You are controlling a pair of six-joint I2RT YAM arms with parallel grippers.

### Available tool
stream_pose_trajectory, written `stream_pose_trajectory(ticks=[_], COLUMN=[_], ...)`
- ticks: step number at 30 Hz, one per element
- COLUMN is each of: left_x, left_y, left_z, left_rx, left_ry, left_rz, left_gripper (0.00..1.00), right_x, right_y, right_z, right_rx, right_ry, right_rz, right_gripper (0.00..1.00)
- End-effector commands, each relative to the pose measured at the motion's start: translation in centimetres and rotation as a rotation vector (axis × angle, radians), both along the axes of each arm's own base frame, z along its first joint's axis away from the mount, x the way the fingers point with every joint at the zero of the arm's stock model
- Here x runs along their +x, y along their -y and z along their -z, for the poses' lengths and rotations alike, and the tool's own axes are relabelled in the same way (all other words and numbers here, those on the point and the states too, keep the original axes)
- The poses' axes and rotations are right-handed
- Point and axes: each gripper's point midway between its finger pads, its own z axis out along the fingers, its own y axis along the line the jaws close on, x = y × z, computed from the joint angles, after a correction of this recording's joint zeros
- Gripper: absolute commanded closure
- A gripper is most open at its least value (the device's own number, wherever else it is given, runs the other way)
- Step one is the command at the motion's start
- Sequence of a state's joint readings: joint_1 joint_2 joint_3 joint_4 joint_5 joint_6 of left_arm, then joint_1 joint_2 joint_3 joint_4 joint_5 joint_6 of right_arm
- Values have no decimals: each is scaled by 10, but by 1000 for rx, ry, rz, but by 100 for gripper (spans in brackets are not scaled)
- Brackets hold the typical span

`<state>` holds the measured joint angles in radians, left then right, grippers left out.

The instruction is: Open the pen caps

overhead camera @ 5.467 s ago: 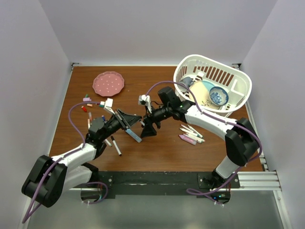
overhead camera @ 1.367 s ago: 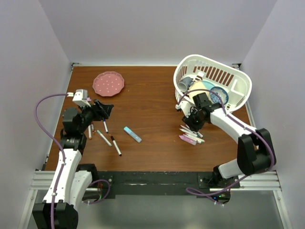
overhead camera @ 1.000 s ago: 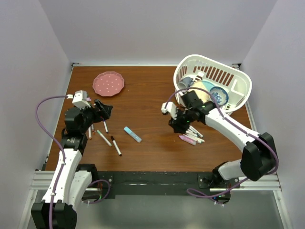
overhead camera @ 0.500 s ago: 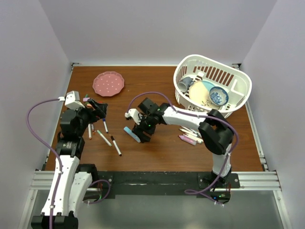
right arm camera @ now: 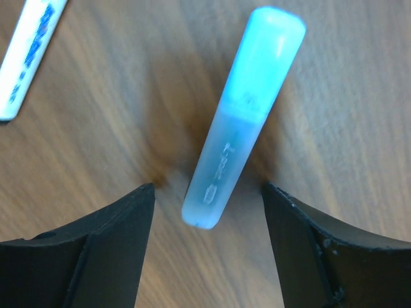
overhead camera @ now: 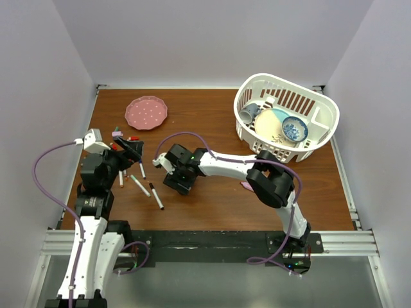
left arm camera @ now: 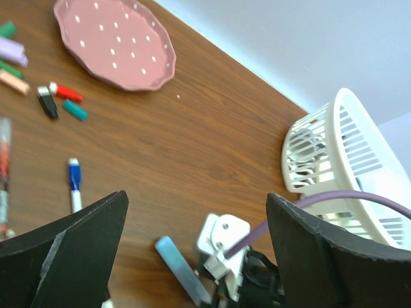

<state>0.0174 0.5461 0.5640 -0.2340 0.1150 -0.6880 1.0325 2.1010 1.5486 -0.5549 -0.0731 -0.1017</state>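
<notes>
My left gripper will next swing to the right in the top view, across the table and onto the brighter blue pen cap (right arm camera: 270, 51), because the cap is still on the highlighter.
A light blue highlighter (right arm camera: 241, 122) lies flat on the wooden table, its brighter blue pen cap (right arm camera: 270, 51) pointing away from my right gripper (right arm camera: 209, 189). That gripper is open, one finger on each side of the barrel's end and neither touching it. In the top view the right gripper (overhead camera: 178, 181) covers the highlighter. My left gripper (overhead camera: 135, 151) hangs open and empty over the left side, above slim white pens (overhead camera: 155, 196). Loose pen caps, black (left arm camera: 46, 102), red (left arm camera: 66, 93) and teal (left arm camera: 76, 110), lie by the pink plate (left arm camera: 115, 45). The highlighter (left arm camera: 182, 269) also shows in the left wrist view.
A white basket (overhead camera: 321, 106) with dishes stands at the back right. The right arm stretches leftward across the table's middle, partly covering pink highlighters (overhead camera: 246, 186). A blue-capped pen (left arm camera: 74, 186) and more caps (left arm camera: 13, 50) lie at the far left.
My right arm has swung left from the pens near the basket to the blue highlighter, and its jaws have closed a little. The left arm has drawn back to the left.
</notes>
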Motion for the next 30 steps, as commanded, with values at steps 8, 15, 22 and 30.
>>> stream_pose_trajectory(ticks=[8, 15, 22, 30], left_x=[-26, -31, -29, -23], left_y=[7, 30, 69, 118], left_z=[46, 68, 74, 52], left_rx=[-332, -467, -583, -591], left_ry=[-154, -212, -100, -36], left_rz=[-117, -33, 231, 393], left_gripper=[11, 14, 12, 3], right_x=[19, 28, 11, 3], right_y=[30, 43, 68, 86], right_z=[19, -12, -68, -103], right_rx=[-110, -12, 228, 394], right_ry=[129, 129, -35, -42], right_rz=[62, 73, -92, -103], right_gripper=[66, 100, 100, 100])
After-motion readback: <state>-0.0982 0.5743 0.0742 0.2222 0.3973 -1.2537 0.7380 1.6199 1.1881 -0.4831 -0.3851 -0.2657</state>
